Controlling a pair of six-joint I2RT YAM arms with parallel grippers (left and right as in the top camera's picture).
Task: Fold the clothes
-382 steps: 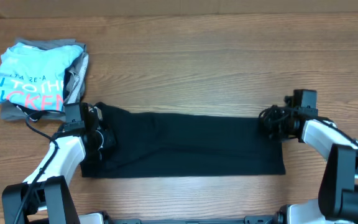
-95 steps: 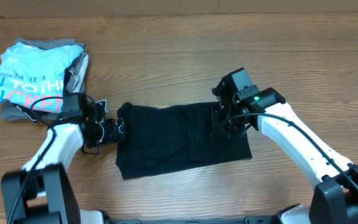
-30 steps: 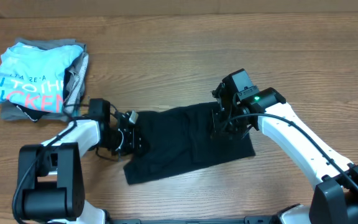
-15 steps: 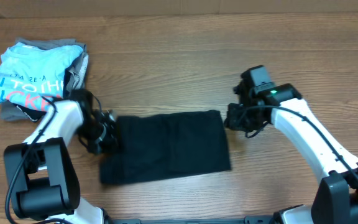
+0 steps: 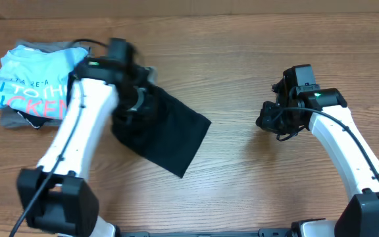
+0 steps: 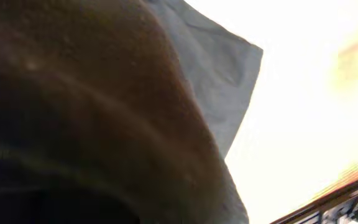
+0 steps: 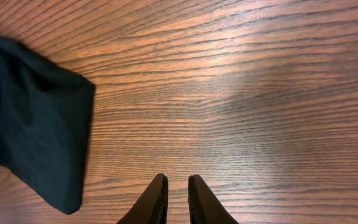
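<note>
I'll next lower my left gripper to the right in the overhead view and release the garment's edge over the garment's end (image 5: 188, 133), which is flat below it on that side.
The folded black garment (image 5: 170, 135) is held up at one end by my left gripper (image 5: 135, 99), which is shut on its upper left edge, while its other end lies flat on the wooden table to the right of the clothes pile. In the left wrist view the cloth (image 6: 216, 68) fills most of the frame and hides the fingers. My right gripper (image 5: 268, 123) is over bare table to the right, well apart from the garment. In the right wrist view the right gripper (image 7: 178, 182) is empty with its fingers nearly together, and the garment's corner (image 7: 30, 124) shows at the left.
A pile of folded clothes (image 5: 35, 85), with a light blue printed shirt on top, lies at the back left of the wooden table (image 5: 255, 59). The left arm reaches across just in front of it.
My left gripper has lifted the black garment's upper left edge off the table and swung that edge up and left toward the pile. The right gripper has risen, away from the cloth.
</note>
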